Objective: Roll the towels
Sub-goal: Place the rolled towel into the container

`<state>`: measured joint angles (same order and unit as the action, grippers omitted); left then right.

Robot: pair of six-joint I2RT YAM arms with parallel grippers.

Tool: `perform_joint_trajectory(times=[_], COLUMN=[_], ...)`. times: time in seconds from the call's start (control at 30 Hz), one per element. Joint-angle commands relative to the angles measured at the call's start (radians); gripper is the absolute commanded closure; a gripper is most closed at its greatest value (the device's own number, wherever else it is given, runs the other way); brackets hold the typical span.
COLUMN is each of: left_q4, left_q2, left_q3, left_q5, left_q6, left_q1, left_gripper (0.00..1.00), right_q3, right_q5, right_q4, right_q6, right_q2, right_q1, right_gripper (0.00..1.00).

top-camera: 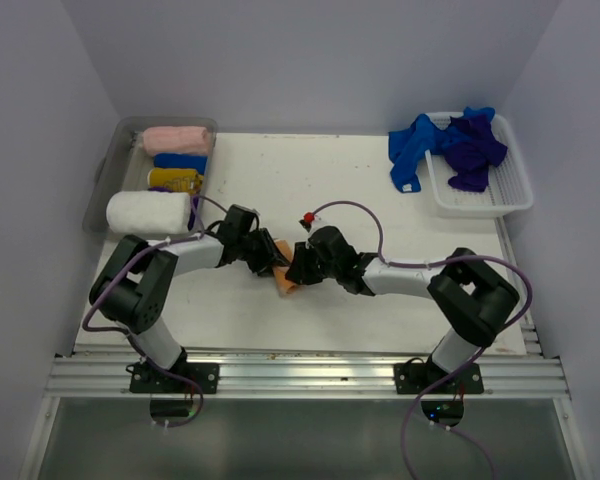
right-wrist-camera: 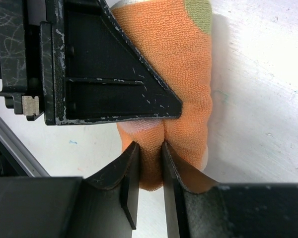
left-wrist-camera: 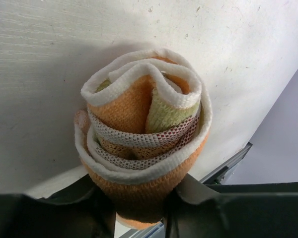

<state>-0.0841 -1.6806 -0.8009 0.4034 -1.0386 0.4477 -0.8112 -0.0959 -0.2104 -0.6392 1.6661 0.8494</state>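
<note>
The bin of rolled towels is outward of my left gripper, so next I'll lift the peach-orange roll, carry it over the yellow towel (top-camera: 172,180), lower and release it.
The peach-orange towel (top-camera: 283,276) lies rolled up at the table's near middle, between my two grippers. In the left wrist view its spiral end (left-wrist-camera: 144,129) faces the camera, showing white, orange and pale green layers. My left gripper (left-wrist-camera: 139,214) is shut on the roll, one finger pressed against each side. My right gripper (right-wrist-camera: 148,163) is shut on a pinched fold at the roll's other end (right-wrist-camera: 186,64), right beside the left gripper's black finger (right-wrist-camera: 104,74). A royal blue towel (top-camera: 412,150) and a dark purple towel (top-camera: 475,150) lie crumpled at the back right.
A white lattice basket (top-camera: 510,200) at the back right holds the purple towel, and the blue one hangs over its left rim. A clear bin (top-camera: 105,180) at the back left holds rolled towels: pink (top-camera: 175,139), blue (top-camera: 180,161), yellow (top-camera: 175,180) and white (top-camera: 148,211).
</note>
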Motion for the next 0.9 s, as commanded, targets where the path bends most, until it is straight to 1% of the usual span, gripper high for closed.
perform_joint_trajectory(times=[0.0, 0.07, 0.1, 0.13, 0.17, 0.23, 0.27, 0.3, 0.4, 0.43, 0.5, 0.53, 0.57, 0.67, 0.77, 0.8, 0.87], left_q4=[0.026, 0.014, 0.006, 0.003, 0.000, -0.014, -0.020, -0.025, -0.034, -0.036, -0.052, -0.062, -0.074, -0.143, -0.274, -0.301, -0.351], left_q2=[-0.028, -0.028, -0.027, -0.025, -0.024, -0.024, -0.024, -0.024, -0.022, -0.018, -0.010, 0.001, 0.008, 0.041, 0.056, 0.055, 0.045], left_q3=[-0.038, -0.053, -0.057, -0.064, -0.069, -0.087, -0.093, -0.099, -0.124, -0.141, -0.165, -0.193, -0.210, -0.308, -0.446, -0.519, -0.585], left_q5=[-0.015, -0.015, -0.017, -0.012, -0.009, -0.006, -0.003, 0.003, 0.021, 0.028, 0.046, 0.051, 0.055, 0.055, 0.038, 0.025, 0.005], left_q6=[0.008, 0.014, 0.017, 0.018, 0.023, 0.029, 0.037, 0.040, 0.048, 0.052, 0.055, 0.066, 0.072, 0.113, 0.160, 0.167, 0.176], left_q1=[0.000, 0.000, 0.000, 0.000, 0.000, -0.001, -0.003, -0.004, -0.010, -0.014, -0.029, -0.035, -0.043, -0.092, -0.177, -0.234, -0.291], left_gripper=[0.70, 0.78, 0.81, 0.84, 0.90, 0.96, 1.00, 1.00, 1.00, 1.00, 1.00, 1.00, 1.00, 1.00, 1.00, 1.00, 1.00], right_q3=[-0.006, -0.013, -0.022, -0.028, -0.034, -0.052, -0.057, -0.063, -0.062, -0.059, -0.040, -0.034, -0.023, 0.010, 0.035, 0.041, 0.047], right_q5=[0.005, 0.024, 0.045, 0.057, 0.073, 0.122, 0.143, 0.195, 0.278, 0.344, 0.401, 0.463, 0.491, 0.577, 0.597, 0.595, 0.585], right_q4=[0.075, 0.107, 0.123, 0.158, 0.178, 0.244, 0.267, 0.288, 0.370, 0.408, 0.442, 0.477, 0.496, 0.560, 0.594, 0.600, 0.608], right_q6=[0.025, 0.035, 0.048, 0.055, 0.068, 0.082, 0.094, 0.104, 0.133, 0.138, 0.138, 0.133, 0.121, 0.087, 0.061, 0.056, 0.043], right_q2=[0.011, -0.011, -0.034, -0.049, -0.066, -0.133, -0.159, -0.193, -0.320, -0.389, -0.451, -0.507, -0.531, -0.618, -0.660, -0.663, -0.663], right_q1=[0.002, 0.000, 0.002, 0.000, 0.000, 0.000, 0.000, 0.000, 0.000, -0.001, -0.006, -0.007, -0.012, -0.019, -0.023, -0.023, -0.023], right_gripper=[0.74, 0.59, 0.46, 0.41, 0.38, 0.33, 0.33, 0.30, 0.27, 0.27, 0.25, 0.25, 0.25, 0.24, 0.24, 0.24, 0.24])
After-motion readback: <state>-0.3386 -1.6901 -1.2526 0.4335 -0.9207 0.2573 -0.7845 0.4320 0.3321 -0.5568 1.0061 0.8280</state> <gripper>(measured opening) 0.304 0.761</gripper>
